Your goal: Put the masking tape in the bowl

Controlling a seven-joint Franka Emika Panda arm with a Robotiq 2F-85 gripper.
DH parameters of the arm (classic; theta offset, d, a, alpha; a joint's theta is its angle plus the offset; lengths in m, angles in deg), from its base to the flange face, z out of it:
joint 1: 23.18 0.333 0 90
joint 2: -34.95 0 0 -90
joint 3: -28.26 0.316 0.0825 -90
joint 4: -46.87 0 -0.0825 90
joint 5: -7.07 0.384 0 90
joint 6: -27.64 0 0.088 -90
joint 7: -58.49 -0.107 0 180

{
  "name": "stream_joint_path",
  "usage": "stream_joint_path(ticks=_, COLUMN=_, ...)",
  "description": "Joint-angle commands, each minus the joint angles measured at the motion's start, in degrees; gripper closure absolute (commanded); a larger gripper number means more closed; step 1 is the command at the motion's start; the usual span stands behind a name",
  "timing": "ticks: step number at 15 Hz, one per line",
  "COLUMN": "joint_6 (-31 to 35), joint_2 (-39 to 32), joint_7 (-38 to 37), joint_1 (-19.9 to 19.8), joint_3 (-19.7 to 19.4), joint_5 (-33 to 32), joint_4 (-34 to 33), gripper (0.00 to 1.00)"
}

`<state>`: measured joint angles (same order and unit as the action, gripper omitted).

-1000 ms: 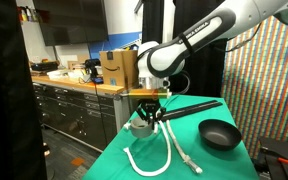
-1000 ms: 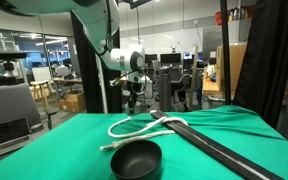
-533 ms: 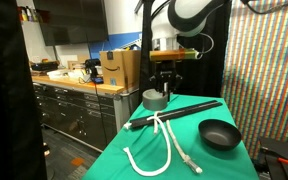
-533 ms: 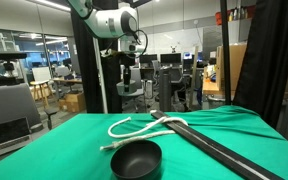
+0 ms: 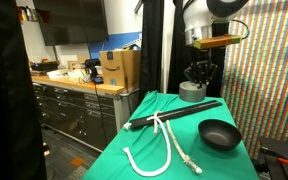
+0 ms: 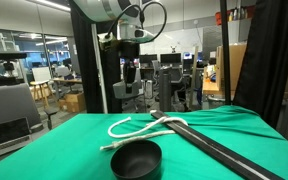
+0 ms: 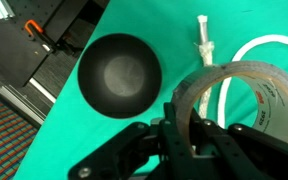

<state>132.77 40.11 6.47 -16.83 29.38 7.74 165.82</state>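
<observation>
The bowl's empty middle (image 5: 219, 134) is below my gripper and left in the wrist view. My gripper moves that way next, lowers the tape (image 5: 192, 91) inside and releases it.
My gripper (image 5: 197, 76) is shut on the duct tape (image 5: 192, 91), a silver-grey ring, and holds it high above the green table; both also show in an exterior view, gripper (image 6: 128, 74) and tape (image 6: 122, 90). In the wrist view the fingers (image 7: 184, 128) pinch the wall of the roll (image 7: 252, 92). The black bowl (image 5: 220, 134) sits empty on the cloth, below and a little to the side of the tape. It also shows in an exterior view (image 6: 136, 159) and at the upper left of the wrist view (image 7: 119, 74).
A white rope (image 5: 160, 171) loops across the green table (image 5: 144, 165), also seen in an exterior view (image 6: 132, 125). A long black rod (image 5: 174, 113) lies diagonally by the bowl. A cabinet counter with a cardboard box (image 5: 118, 68) stands beside the table.
The arm has risen from table height and swung sideways over the rod toward the bowl's side, carrying the tape roll up with it.
</observation>
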Motion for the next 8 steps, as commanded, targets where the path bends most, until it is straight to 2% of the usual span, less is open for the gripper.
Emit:
stream_joint_path(ticks=1, joint_6=1.4, joint_2=4.7, joint_7=5.3, joint_1=-2.9, joint_3=0.5, joint_5=-2.7, joint_4=7.1, gripper=0.9)
stream_joint_path(ticks=8, joint_6=5.5, joint_2=4.9, joint_7=9.0, joint_1=-5.4, joint_3=0.5, joint_5=-3.3, joint_4=14.6, gripper=0.9)
